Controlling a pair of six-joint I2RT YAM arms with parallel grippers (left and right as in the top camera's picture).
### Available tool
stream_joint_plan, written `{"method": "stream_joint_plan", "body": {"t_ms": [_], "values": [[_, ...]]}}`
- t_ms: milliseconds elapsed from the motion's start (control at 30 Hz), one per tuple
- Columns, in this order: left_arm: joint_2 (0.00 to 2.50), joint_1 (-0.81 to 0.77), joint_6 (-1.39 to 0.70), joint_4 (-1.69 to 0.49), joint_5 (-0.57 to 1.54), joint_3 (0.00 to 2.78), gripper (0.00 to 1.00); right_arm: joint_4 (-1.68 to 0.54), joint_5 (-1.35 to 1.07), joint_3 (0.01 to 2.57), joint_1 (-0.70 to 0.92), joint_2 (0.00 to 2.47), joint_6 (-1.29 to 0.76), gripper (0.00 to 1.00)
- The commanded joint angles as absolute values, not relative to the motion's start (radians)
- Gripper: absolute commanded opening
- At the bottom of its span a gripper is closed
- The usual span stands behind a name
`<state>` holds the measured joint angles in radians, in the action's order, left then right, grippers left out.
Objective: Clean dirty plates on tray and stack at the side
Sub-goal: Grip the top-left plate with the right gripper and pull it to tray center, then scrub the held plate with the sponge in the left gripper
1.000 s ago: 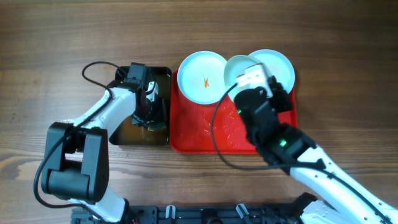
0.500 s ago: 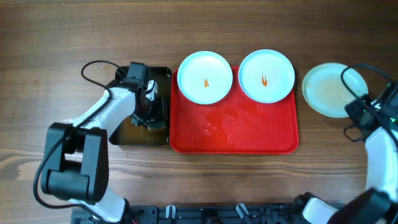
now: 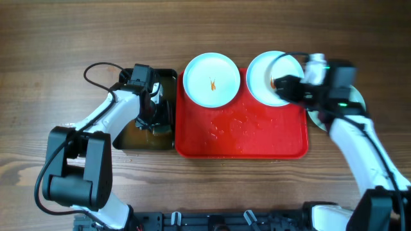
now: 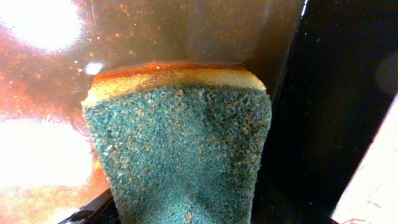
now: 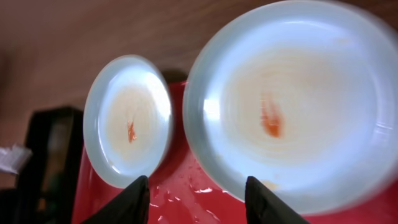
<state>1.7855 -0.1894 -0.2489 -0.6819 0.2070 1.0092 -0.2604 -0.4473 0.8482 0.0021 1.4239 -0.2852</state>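
Observation:
The stained basin-side plate is below my right gripper, to its left in the overhead view. My right gripper will next reach across and down onto that plate, onto the plate's rim facing its neighbour (image 3: 239,81) (image 5: 170,121).
Two pale blue-white plates with orange marks lie on the red tray (image 3: 244,138): the left plate (image 3: 211,79) and the right plate (image 3: 263,77). A third plate (image 3: 314,116) lies on the table right of the tray, mostly hidden under my right arm. My right gripper (image 3: 283,87) hovers open and empty over the right plate's near edge. The right wrist view shows its jaws (image 5: 196,194) above the tray (image 5: 186,171), with the right plate (image 5: 292,106) and the left plate (image 5: 127,118) ahead. My left gripper (image 3: 153,109) is shut on a green-and-yellow sponge (image 4: 180,149) in the basin.
A black basin (image 3: 168,76) of brownish water stands just left of the tray; its dark wall (image 4: 336,93) is beside the sponge. A black cable (image 3: 96,67) loops off the left arm. Bare wooden table surrounds everything.
My right arm left the third plate on the table to the right, then swung back left over the tray's right plate. The left arm has not moved.

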Motion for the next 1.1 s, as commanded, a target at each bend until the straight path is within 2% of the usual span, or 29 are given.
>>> {"method": "stream_joint_plan", "body": {"t_ms": [0,133,233,333,400,467,667,833,967,1033,1067], "values": [[1.85,-0.189,-0.247,-0.669,0.175,0.961,0.61,-0.192,-0.255,0.863,0.21,1.517,-0.299,0.51],[1.85,-0.189,-0.247,-0.669,0.175,0.961,0.61,-0.004,-0.189,0.863,0.336,1.671,-0.39,0.52],[1.85,-0.189,-0.247,-0.67,0.175,0.961,0.61,0.066,-0.112,0.863,0.357,1.766,-0.514,0.49],[1.85,-0.189,-0.247,-0.669,0.175,0.961,0.61,0.116,-0.15,0.863,0.357,1.826,-0.588,0.38],[1.85,-0.189,-0.247,-0.67,0.175,0.961,0.61,0.106,-0.151,0.863,0.357,1.833,-0.606,0.21],[1.85,-0.189,-0.247,-0.67,0.175,0.961,0.61,0.059,-0.146,0.863,0.357,1.833,-0.606,0.15],[1.85,-0.189,-0.247,-0.668,0.175,0.961,0.62,-0.146,-0.092,0.863,0.357,1.75,-0.599,0.11],[1.85,-0.189,-0.247,-0.661,0.175,0.961,0.62,-0.34,-0.086,0.863,0.357,1.718,-0.492,0.07],[1.85,-0.189,-0.247,-0.617,0.175,0.961,0.61,-0.38,-0.105,0.863,0.357,1.718,-0.419,0.07],[1.85,-0.189,-0.247,-0.593,0.175,0.961,0.56,-0.378,-0.105,0.863,0.357,1.718,-0.419,0.08],[1.85,-0.189,-0.247,-0.588,0.175,0.961,0.43,-0.379,-0.106,0.863,0.357,1.718,-0.419,0.08]]}}
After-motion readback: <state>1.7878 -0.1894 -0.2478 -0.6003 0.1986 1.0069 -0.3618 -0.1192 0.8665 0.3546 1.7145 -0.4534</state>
